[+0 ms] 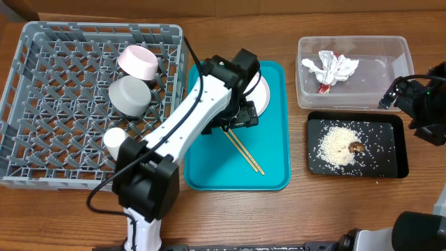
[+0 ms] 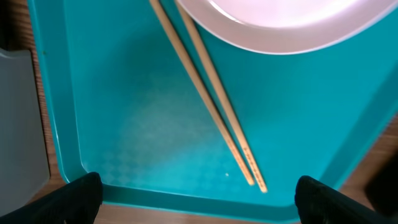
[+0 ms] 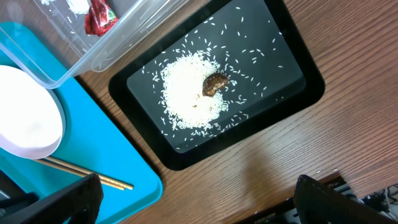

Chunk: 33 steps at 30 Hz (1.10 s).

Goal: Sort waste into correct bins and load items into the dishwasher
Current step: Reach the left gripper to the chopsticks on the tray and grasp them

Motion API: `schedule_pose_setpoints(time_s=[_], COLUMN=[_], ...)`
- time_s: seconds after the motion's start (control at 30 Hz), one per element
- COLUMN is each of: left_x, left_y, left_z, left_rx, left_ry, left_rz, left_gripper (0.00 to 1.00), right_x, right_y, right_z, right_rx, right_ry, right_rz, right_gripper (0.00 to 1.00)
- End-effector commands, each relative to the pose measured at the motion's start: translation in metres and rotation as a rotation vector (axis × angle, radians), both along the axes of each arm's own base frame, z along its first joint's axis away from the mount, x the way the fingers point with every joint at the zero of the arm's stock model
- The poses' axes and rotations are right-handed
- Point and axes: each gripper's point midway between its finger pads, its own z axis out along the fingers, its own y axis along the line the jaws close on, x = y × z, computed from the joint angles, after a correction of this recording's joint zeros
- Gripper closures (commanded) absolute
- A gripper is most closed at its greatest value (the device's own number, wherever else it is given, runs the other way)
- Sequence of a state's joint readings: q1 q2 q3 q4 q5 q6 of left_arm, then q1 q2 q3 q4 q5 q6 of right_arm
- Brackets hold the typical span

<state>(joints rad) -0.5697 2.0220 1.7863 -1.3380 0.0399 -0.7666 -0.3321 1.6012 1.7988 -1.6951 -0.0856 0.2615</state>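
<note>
The left gripper moves down next, fingers open, onto the part of the chopsticks clear of the white plate, as both lie close together and fit between its fingers.
Two chopsticks (image 1: 244,152) (image 2: 211,106) and the white plate (image 1: 260,94) (image 2: 280,22) lie on the teal tray (image 1: 272,157). My left gripper (image 2: 199,205) is open and empty above the tray, just short of the chopsticks' tips. The pink bowl (image 1: 138,61), grey bowl (image 1: 129,95) and white cup (image 1: 113,138) sit in the grey dish rack (image 1: 42,84). The napkin (image 1: 336,66) and red packet (image 1: 325,88) are in the clear tub (image 1: 380,49). Rice (image 3: 189,93) and the brown scrap (image 3: 214,83) lie in the black tray (image 1: 398,157). My right gripper (image 3: 199,205) is open and empty beside the black tray.
The left arm (image 1: 181,125) reaches from the front edge across the rack's right wall to the teal tray. The right arm (image 1: 425,104) hangs over the table's right edge by the tub. Bare wooden table (image 1: 327,209) lies in front of the trays.
</note>
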Motion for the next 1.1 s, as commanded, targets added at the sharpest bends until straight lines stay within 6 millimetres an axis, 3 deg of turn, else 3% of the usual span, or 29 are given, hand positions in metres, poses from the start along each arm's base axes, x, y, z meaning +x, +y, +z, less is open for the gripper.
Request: schedule_pose_setpoints(time_s=[0.0, 0.23, 0.6, 0.87, 1.0, 1.07], left_x=[-0.005, -0.012, -0.025, -0.050, -0.051, -0.048], left_y=[0.003, 0.006, 0.010, 0.022, 0.024, 0.023], left_z=[-0.025, -0.062, -0.098, -0.122, -0.124, -0.125], left_rx=[0.061, 0.116, 0.117, 0.136, 0.142, 0.133], left_ry=[0.062, 0.160, 0.210, 0.281, 0.280, 0.269], left_rz=[0.018, 0.011, -0.026, -0.021, -0.020, -0.019], left_gripper=[0.00, 0.00, 0.00, 0.00, 0.13, 0.33], right_x=[0.000, 0.000, 0.000, 0.000, 0.000, 0.000], right_y=[-0.001, -0.001, -0.001, -0.001, -0.001, -0.001], right_z=[0.010, 0.010, 0.010, 0.010, 0.010, 0.010], right_rx=[-0.018, -0.018, -0.018, -0.018, -0.018, -0.018], right_ry=[-0.036, -0.036, -0.036, -0.036, -0.036, -0.036], right_rz=[0.000, 0.000, 0.000, 0.000, 0.000, 0.000], right_gripper=[0.00, 0.00, 0.00, 0.00, 0.00, 0.00])
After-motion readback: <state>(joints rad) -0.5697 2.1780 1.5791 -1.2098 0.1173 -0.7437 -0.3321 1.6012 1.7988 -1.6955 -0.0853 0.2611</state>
